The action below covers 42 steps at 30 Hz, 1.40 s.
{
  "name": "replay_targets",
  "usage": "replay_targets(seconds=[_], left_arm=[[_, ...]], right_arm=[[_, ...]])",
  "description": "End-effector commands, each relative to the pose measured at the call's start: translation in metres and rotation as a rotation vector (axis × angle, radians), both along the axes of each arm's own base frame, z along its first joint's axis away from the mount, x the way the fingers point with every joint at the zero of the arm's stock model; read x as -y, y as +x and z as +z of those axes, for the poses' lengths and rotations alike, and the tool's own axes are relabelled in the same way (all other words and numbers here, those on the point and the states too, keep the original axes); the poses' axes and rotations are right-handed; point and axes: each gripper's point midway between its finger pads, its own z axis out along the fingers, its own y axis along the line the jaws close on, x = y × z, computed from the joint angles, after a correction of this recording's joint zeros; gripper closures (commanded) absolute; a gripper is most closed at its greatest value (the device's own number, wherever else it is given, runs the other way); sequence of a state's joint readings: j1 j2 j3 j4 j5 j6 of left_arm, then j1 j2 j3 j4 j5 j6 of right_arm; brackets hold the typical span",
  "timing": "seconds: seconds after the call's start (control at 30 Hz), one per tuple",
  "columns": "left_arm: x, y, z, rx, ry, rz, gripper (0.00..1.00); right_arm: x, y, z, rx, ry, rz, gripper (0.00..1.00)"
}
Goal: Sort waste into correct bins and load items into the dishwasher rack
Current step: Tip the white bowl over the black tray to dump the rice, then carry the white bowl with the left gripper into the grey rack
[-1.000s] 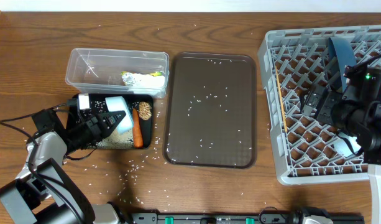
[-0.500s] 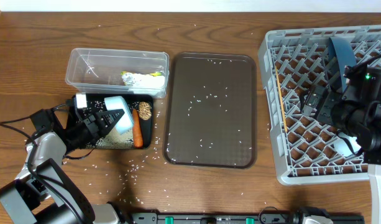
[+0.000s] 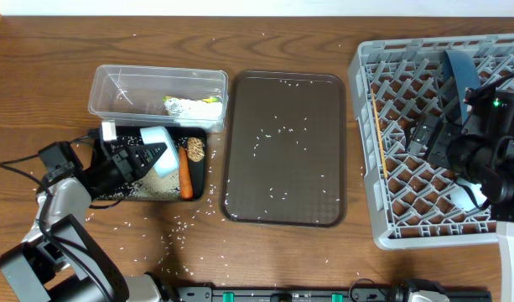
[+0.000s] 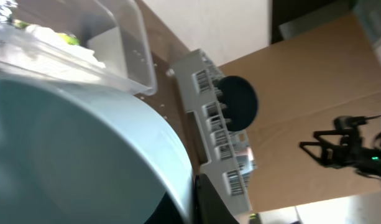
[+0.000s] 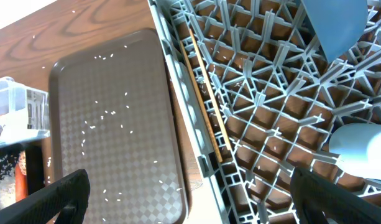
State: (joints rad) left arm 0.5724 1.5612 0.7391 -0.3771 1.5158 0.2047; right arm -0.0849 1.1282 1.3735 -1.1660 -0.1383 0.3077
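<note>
The grey rack has free slots beside the blue plate (image 3: pixel 459 71). My left gripper will lift next, swing across the brown serving tray and lower onto the rack's near-tray side (image 3: pixel 401 116).
My left gripper (image 3: pixel 143 157) is shut on the rim of the white bowl (image 3: pixel 158 141) and holds it tipped over the black tray (image 3: pixel 199 134). The tray holds rice (image 3: pixel 152 191), the orange carrot (image 3: pixel 185 174) and the brown lump (image 3: pixel 195 149). In the left wrist view the bowl (image 4: pixel 84 155) fills the left, beside my finger (image 4: pixel 199 199). The clear tub (image 3: pixel 122 88) holds the white tissue (image 3: pixel 183 106) and the yellow-green wrapper (image 3: pixel 210 100). My right gripper (image 3: pixel 433 143), also seen in its wrist view (image 5: pixel 190 199), is open above the grey rack (image 3: pixel 366 109). The rack holds the blue plate (image 3: pixel 459 71), the chopsticks (image 5: pixel 206 93) and a pale cup (image 5: pixel 361 149). The pink cup is hidden.
The brown serving tray (image 3: pixel 324 92) lies in the middle with rice grains (image 3: pixel 277 130) scattered on it. More grains (image 3: pixel 183 223) lie on the wooden table in front of the black tray. A black cable (image 3: pixel 18 168) runs at the left edge.
My left gripper has shifted a little toward the far side with the bowl still in it. The right arm has not moved.
</note>
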Motion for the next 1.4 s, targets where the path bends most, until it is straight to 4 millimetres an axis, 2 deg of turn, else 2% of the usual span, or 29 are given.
replay_targets(seconds=[0.0, 0.13, 0.23, 0.3, 0.37, 0.43, 0.53, 0.6, 0.7, 0.8, 0.97, 1.17, 1.23, 1.37], left_arm=[[0.009, -0.001, 0.016, 0.020, -0.052, -0.036, 0.94], [0.038, -0.001, 0.027, 0.005, -0.061, -0.135, 0.94], [0.080, -0.002, 0.047, 0.133, 0.001, -0.285, 0.94], [0.107, 0.006, 0.059, 0.187, 0.055, -0.357, 0.94], [0.132, 0.025, 0.069, 0.188, 0.114, -0.346, 0.94], [0.158, 0.040, 0.089, 0.254, 0.126, -0.321, 0.94], [0.196, 0.055, 0.128, 0.361, 0.073, -0.247, 0.94], [0.215, 0.063, 0.138, 0.365, 0.030, -0.181, 0.94], [0.245, 0.069, 0.138, 0.342, -0.014, -0.131, 0.93], [0.282, 0.064, 0.141, 0.350, -0.063, -0.188, 0.94], [0.346, 0.071, 0.134, 0.296, -0.111, -0.296, 0.94], [0.424, 0.065, 0.132, 0.290, -0.161, -0.430, 0.94], [0.443, 0.063, 0.128, 0.269, -0.177, -0.459, 0.94], [0.468, 0.066, 0.109, 0.198, -0.208, -0.489, 0.94]], right_arm=[[0.004, 0.000, 0.003, 0.008, 0.008, -0.023, 0.01], [0.004, 0.002, 0.004, 0.014, 0.007, -0.023, 0.01], [0.004, 0.003, 0.005, 0.025, 0.005, -0.024, 0.01], [0.004, 0.004, 0.006, 0.030, 0.004, -0.025, 0.01], [0.006, 0.005, 0.006, 0.032, -0.003, -0.031, 0.01], [0.014, 0.004, 0.005, 0.025, -0.037, -0.059, 0.01], [0.036, 0.000, 0.003, 0.008, -0.100, -0.181, 0.01], [0.053, -0.003, 0.004, 0.004, -0.115, -0.290, 0.01], [0.072, -0.006, 0.005, 0.007, -0.115, -0.378, 0.01], [0.087, -0.010, 0.005, 0.006, -0.115, -0.433, 0.01], [0.107, -0.021, 0.003, -0.013, -0.107, -0.511, 0.01], [0.112, -0.024, 0.002, -0.018, -0.096, -0.532, 0.01], [0.112, -0.024, 0.002, -0.019, -0.095, -0.531, 0.01], [0.111, -0.025, 0.001, -0.025, -0.095, -0.531, 0.01]])
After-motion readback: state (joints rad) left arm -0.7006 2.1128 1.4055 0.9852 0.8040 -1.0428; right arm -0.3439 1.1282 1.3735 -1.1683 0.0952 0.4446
